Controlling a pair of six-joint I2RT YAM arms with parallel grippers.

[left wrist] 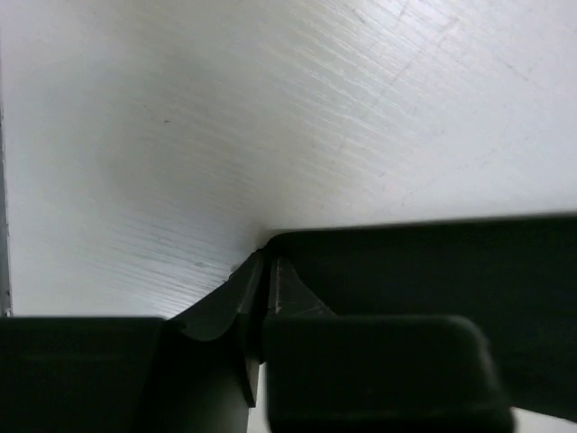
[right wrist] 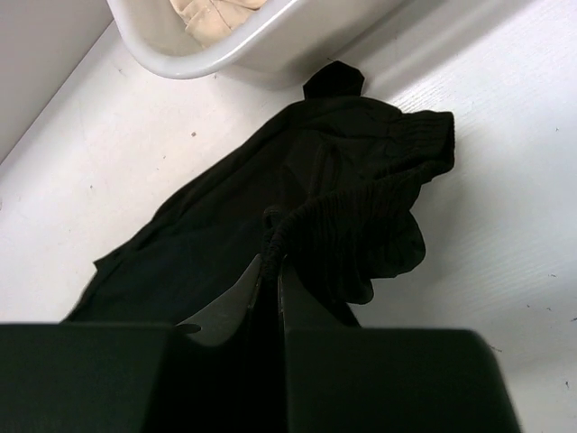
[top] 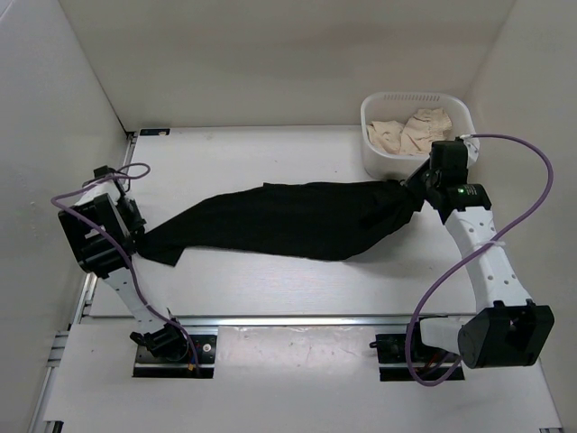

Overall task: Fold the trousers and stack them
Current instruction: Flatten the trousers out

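My right gripper is holding the waistband of the trousers, which hang bunched, so it will next move back from the basket to the bare tabletop near the metal bar (top: 438, 262) and release the waistband.
A pair of black trousers (top: 288, 221) lies stretched lengthwise across the middle of the white table. My left gripper (top: 135, 236) is at the trousers' left end, low over the table. In the left wrist view its jaws (left wrist: 266, 257) are closed together on the edge of the black cloth (left wrist: 433, 271). My right gripper (top: 416, 180) is at the right end, next to the basket. In the right wrist view it (right wrist: 273, 262) is shut on the ribbed waistband (right wrist: 361, 225), and the bunched cloth hangs just above the table.
A white plastic basket (top: 374, 158) with beige folded clothes (top: 410, 131) stands at the back right, right behind my right gripper; it also shows in the right wrist view (right wrist: 270, 45). White walls close the left, back and right. A metal rail (top: 288, 320) runs along the near edge.
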